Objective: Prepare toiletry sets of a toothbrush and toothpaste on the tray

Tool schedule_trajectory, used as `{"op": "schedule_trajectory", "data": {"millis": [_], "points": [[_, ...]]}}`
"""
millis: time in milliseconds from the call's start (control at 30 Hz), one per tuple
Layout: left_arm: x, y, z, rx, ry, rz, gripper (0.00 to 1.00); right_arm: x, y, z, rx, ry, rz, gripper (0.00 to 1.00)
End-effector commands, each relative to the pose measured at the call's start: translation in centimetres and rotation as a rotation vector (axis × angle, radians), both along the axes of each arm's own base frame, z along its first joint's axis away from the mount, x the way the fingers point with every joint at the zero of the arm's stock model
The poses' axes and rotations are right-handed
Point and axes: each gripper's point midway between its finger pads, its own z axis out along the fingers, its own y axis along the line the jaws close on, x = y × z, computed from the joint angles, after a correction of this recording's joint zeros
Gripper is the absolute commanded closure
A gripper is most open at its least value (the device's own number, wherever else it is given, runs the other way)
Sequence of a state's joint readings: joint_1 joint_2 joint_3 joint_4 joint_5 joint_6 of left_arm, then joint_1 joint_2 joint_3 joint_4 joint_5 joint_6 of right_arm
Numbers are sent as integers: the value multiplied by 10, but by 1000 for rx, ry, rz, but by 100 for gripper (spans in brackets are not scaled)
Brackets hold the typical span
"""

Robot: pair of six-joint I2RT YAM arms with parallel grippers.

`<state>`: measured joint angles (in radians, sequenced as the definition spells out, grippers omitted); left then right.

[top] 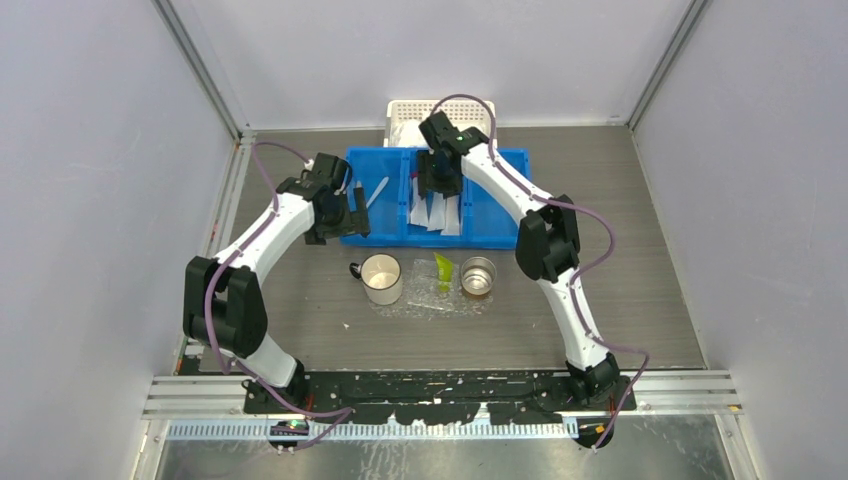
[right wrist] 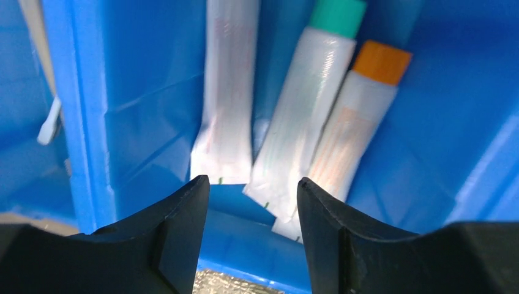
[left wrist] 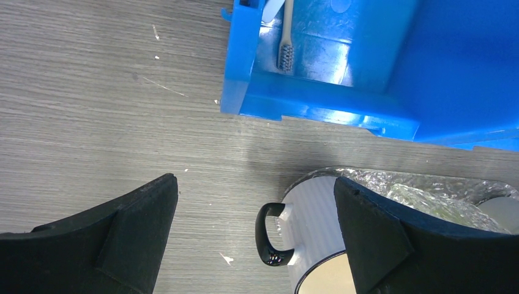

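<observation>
I will next lower my right gripper into the blue bin's middle section and close it on the white body of the teal-capped toothpaste (right wrist: 300, 119), which lies below its fingers.
My right gripper (right wrist: 253, 196) is open and empty, hanging over the middle compartment of the blue bin (right wrist: 153, 110). Three toothpaste tubes lie just past its fingertips: one with a red cap (right wrist: 227, 92), one with a teal cap (right wrist: 306, 122) and one with an orange cap (right wrist: 352, 128). A green toothpaste (top: 443, 270) lies on the clear tray (top: 425, 305). In the bin's left compartment rests a toothbrush (left wrist: 286, 43) (top: 378, 192). My left gripper (left wrist: 255, 180) (top: 352, 218) is wide open and empty above the table, between the bin's left corner and the tray (left wrist: 428, 187).
A white mug with a black handle (left wrist: 275, 236) (top: 382, 278) and a metal cup (top: 478, 276) stand on the tray. A white perforated basket (top: 440, 112) sits behind the blue bin (top: 500, 215), against the back wall.
</observation>
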<state>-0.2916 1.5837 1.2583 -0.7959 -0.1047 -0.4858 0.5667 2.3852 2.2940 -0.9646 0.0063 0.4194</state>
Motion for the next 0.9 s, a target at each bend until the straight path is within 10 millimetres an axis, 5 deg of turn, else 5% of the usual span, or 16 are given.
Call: {"op": "schedule_trajectory", "data": {"millis": [0, 567, 767, 867], "points": [[11, 1, 21, -20, -85, 7, 0, 25, -19, 11, -86, -110, -114, 40], [7, 1, 22, -39, -94, 1, 0, 18, -17, -62, -136, 12, -176, 45], [8, 1, 24, -43, -97, 1, 0, 14, -18, -72, -146, 29, -170, 82], [8, 2, 25, -40, -101, 2, 0, 18, -16, -49, -117, -26, -153, 83]]}}
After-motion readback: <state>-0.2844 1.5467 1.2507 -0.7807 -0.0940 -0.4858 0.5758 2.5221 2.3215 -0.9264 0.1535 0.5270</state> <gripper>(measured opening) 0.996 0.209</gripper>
